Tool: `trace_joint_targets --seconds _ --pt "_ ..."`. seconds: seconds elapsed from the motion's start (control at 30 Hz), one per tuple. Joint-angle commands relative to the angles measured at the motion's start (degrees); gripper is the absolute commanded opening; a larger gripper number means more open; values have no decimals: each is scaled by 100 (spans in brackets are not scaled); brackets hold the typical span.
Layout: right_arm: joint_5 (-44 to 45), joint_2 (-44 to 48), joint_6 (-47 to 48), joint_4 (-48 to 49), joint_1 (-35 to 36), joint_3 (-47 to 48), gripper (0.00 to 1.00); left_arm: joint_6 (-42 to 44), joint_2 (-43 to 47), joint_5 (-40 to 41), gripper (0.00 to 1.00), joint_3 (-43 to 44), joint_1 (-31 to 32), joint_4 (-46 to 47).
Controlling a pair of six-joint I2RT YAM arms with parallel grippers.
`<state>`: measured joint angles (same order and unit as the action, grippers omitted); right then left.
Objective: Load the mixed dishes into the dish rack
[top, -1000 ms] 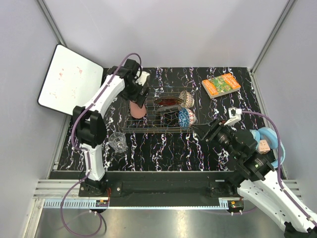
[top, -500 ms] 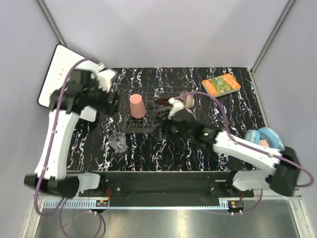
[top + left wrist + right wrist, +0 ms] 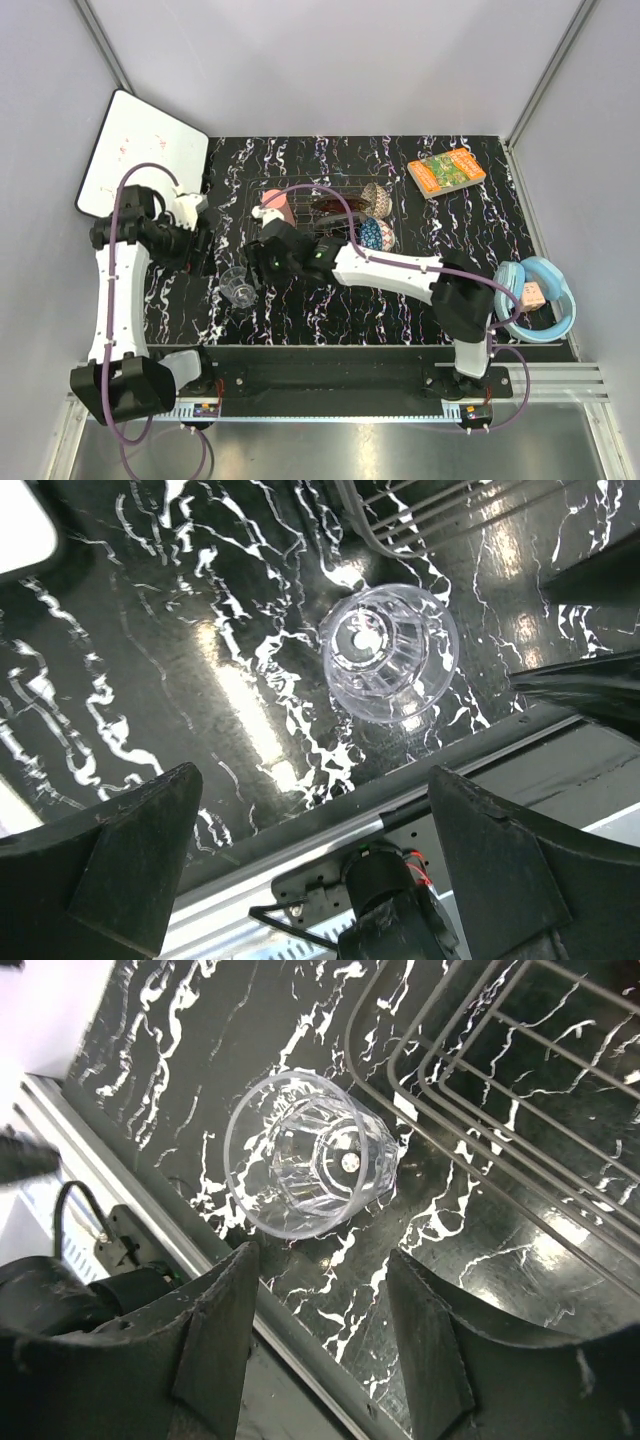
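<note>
Next, my left gripper goes to the right in the top view and down onto the glass's rim facing it. That side of the glass is clear of rack wire.
The small clear glass (image 3: 238,285) stands upright on the black marbled table, left of the dish rack (image 3: 345,262). My right gripper (image 3: 257,265) hovers open just above it; in the right wrist view the glass (image 3: 310,1155) lies ahead of the open gripper (image 3: 322,1260), not between the fingers. My left gripper (image 3: 203,248) is wide open to the glass's left, and the glass (image 3: 390,655) shows beyond the gripper (image 3: 312,780). In the rack are the pink cup (image 3: 271,198), partly hidden by my right arm, the red dish (image 3: 335,205), the tan-red bowl (image 3: 375,197) and the blue bowl (image 3: 377,236).
A white board (image 3: 140,160) leans at the far left. An orange-green book (image 3: 447,170) lies at the back right. A light blue round thing (image 3: 548,290) sits at the right edge. The rack's wire corner (image 3: 500,1110) is close beside the glass; the table's front rail (image 3: 330,840) runs below it.
My left arm has pulled back from the rack, leaving the pink cup standing there, and dropped to the glass's left. My right arm has swung from the right side across to the glass.
</note>
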<state>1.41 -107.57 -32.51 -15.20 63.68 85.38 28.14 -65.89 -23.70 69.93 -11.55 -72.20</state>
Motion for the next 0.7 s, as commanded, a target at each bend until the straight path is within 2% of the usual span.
trace_joint_targets --seconds 0.0,0.13,0.37,0.67 --pt "166 -107 193 -106 65 313 61 279 260 -416 99 -523 -49 312" --pt "509 498 219 86 57 -205 61 280 173 -91 95 -1121 -40 969" --pt "878 1974 0 535 66 -1251 60 51 -196 287 89 -1341 425 1796" --pt "1204 2925 -300 747 57 -2157 60 -37 -794 901 77 -1816 1005 2693"
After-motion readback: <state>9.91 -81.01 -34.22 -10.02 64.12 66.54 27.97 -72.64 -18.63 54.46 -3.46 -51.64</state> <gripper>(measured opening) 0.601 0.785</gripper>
